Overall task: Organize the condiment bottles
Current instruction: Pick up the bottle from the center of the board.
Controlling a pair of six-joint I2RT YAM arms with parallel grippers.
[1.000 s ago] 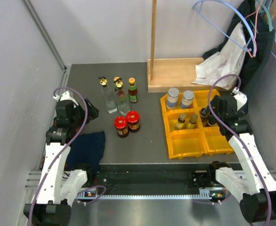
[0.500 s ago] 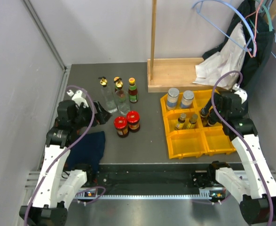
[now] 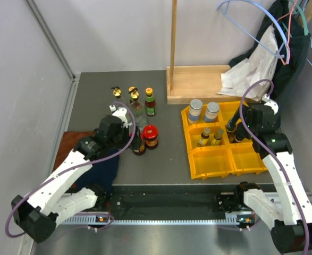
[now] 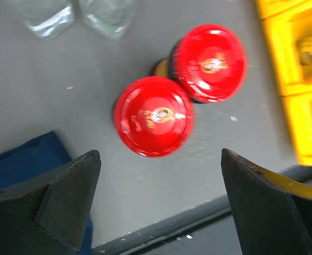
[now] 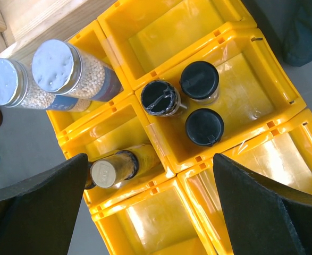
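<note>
The nearer jar's red lid point(image 4: 154, 117) sits beyond my fingertips, so my left gripper will lower toward that jar next, bringing its lid between them.
Two red-lidded dark jars point(image 4: 154, 116) point(image 4: 210, 62) stand side by side on the grey table. My left gripper point(image 4: 158, 204) is open and empty, hovering just on the near side of the nearer jar; in the top view point(image 3: 133, 139) it hides that jar's lid, and the other jar point(image 3: 151, 133) shows. Two clear gold-stoppered bottles point(image 3: 116, 93) point(image 3: 133, 95) and a green bottle point(image 3: 150, 103) stand behind. My right gripper point(image 5: 150, 207) is open and empty above the yellow bin point(image 5: 161, 32), which holds three black-capped bottles point(image 5: 204, 126), silver-lidded jars point(image 5: 55, 64) and two gold-capped bottles point(image 5: 109, 171).
The yellow bin point(image 3: 215, 159) has empty front compartments. A blue cloth point(image 3: 100, 170) lies at the near left by a reddish-brown mat point(image 3: 70, 142). A wooden stand point(image 3: 198, 84) sits at the back, with hangers and clothes point(image 3: 272, 58) at the back right.
My left arm has swung right from the table's left side to just above the red-lidded jars, uncovering the mat. The right arm has hardly moved.
</note>
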